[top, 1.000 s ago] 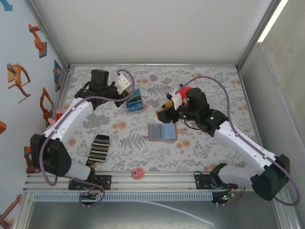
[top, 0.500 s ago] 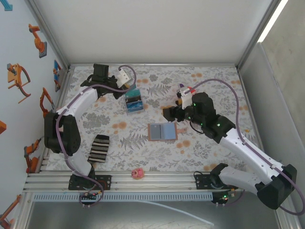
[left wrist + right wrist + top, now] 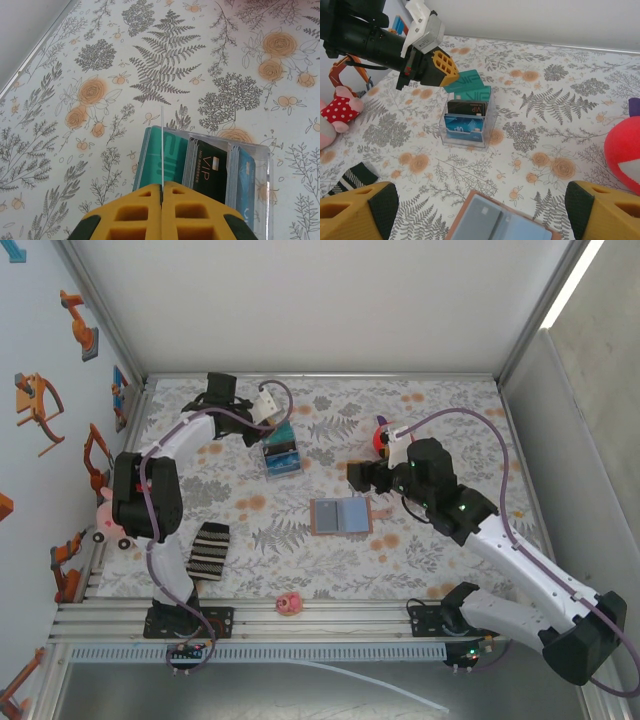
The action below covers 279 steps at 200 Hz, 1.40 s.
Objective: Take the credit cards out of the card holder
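Next I should lower the credit card in my left gripper into the teal section of the clear box (image 3: pixel 279 433) (image 3: pixel 173 155) and release it, as it still pokes above teal cards.
The card holder (image 3: pixel 340 515) lies open on the floral table, tan-brown outside and blue inside, with a grey-blue card in its left pocket (image 3: pixel 485 222). My right gripper (image 3: pixel 362 477) hovers just behind it, open wide; its yellow fingers (image 3: pixel 360 210) stand at either bottom corner of the right wrist view, and nothing is between them. My left gripper (image 3: pixel 163 187) is shut on a thin credit card (image 3: pixel 162 145) seen edge-on, above a clear box of cards (image 3: pixel 282 452). The right wrist view shows that gripper (image 3: pixel 442 67) over the teal cards.
The clear box (image 3: pixel 467 122) holds teal, black and blue cards. A red plush ball (image 3: pixel 380 435) sits behind my right gripper. A striped sock (image 3: pixel 208 550) and a pink toy (image 3: pixel 290 602) lie near the front, and a pink plush (image 3: pixel 340 107) lies at the left.
My right gripper's jaws have spread wider, and it has drifted slightly right behind the card holder. The left arm has swung toward the back wall, its gripper staying over the card box.
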Each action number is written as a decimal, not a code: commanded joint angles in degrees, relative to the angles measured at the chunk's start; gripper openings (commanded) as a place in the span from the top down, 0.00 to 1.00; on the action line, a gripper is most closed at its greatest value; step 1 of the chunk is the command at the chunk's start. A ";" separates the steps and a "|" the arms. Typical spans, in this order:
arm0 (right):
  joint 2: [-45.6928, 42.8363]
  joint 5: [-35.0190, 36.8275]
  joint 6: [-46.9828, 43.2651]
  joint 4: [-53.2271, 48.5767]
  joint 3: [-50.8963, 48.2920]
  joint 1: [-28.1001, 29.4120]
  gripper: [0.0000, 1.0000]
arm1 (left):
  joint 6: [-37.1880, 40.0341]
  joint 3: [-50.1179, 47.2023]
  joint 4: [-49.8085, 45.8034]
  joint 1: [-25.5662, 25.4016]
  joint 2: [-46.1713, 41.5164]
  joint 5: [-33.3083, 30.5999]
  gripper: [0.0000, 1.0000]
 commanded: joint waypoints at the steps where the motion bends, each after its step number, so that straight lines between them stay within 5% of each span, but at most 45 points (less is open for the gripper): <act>1: -1.11 1.16 0.75 1.61 -0.31 -0.26 0.14 | 3.45 2.67 -3.19 0.47 1.62 2.30 1.00; 84: -1.68 1.95 0.99 1.79 -0.57 -0.25 0.14 | 5.28 4.50 -5.69 0.96 5.01 2.66 1.00; 145: -1.64 1.53 1.03 1.88 -0.35 -0.32 0.14 | 5.20 5.72 -6.04 0.98 5.82 2.70 0.88; 237: 0.23 0.55 1.33 -1.17 1.42 -0.27 0.18 | 0.69 4.85 -3.36 0.68 0.87 4.41 0.83; 248: 0.79 0.77 2.04 -2.17 1.71 -0.30 0.19 | -0.93 3.35 -1.32 0.75 -1.17 4.42 0.65; 279: 3.67 2.27 3.96 -6.82 3.46 -0.21 0.26 | -9.11 -3.78 8.11 0.69 -8.38 3.44 0.45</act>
